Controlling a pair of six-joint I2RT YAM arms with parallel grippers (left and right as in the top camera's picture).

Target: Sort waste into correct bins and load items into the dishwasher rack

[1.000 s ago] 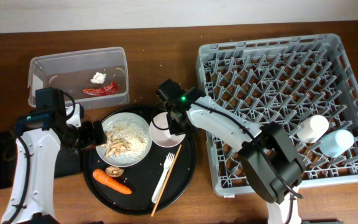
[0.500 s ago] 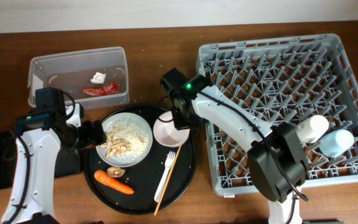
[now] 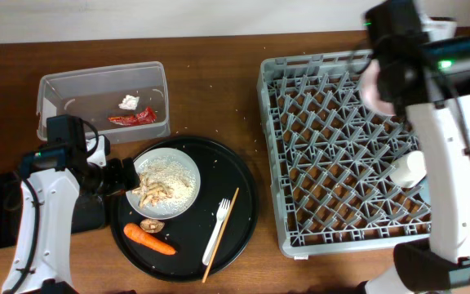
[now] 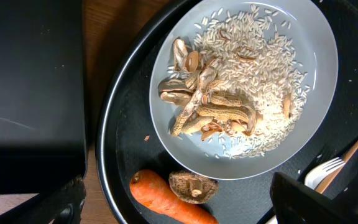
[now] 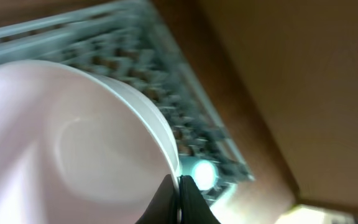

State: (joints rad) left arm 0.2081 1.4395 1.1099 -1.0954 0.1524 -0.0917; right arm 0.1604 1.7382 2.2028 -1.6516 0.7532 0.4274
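My right gripper will next lower the white bowl [image 5: 73, 143] onto the empty far pegs of the grey dishwasher rack below the gripper and let go of the bowl's rim.
My right gripper [image 3: 382, 77] is shut on the rim of the white bowl [image 5: 73, 143] and holds it above the far right part of the grey dishwasher rack [image 3: 333, 163]. My left gripper [image 3: 121, 175] is open at the left edge of the white plate [image 3: 182, 163], which holds rice [image 4: 260, 68] and peanuts in their shells [image 4: 210, 112]. The carrot [image 4: 169, 202] and brown lump [image 4: 191, 185] lie beside the plate. The fork [image 3: 217, 230] and one chopstick [image 3: 223, 233] lie on the round tray. The clear tub [image 3: 43, 106] holds the red wrapper [image 3: 131, 118] and tissue [image 3: 128, 102].
The round black tray [image 3: 247, 192] sits between the tub and the rack. The shallow black tray [image 3: 2, 212] lies at the left, under my left arm. A small white cup [image 3: 406, 169] lies in the rack's right side. My right arm hides the blue cup.
My right gripper lifted the white bowl off the round tray and carried it up and right, over the rack. My left arm has not moved.
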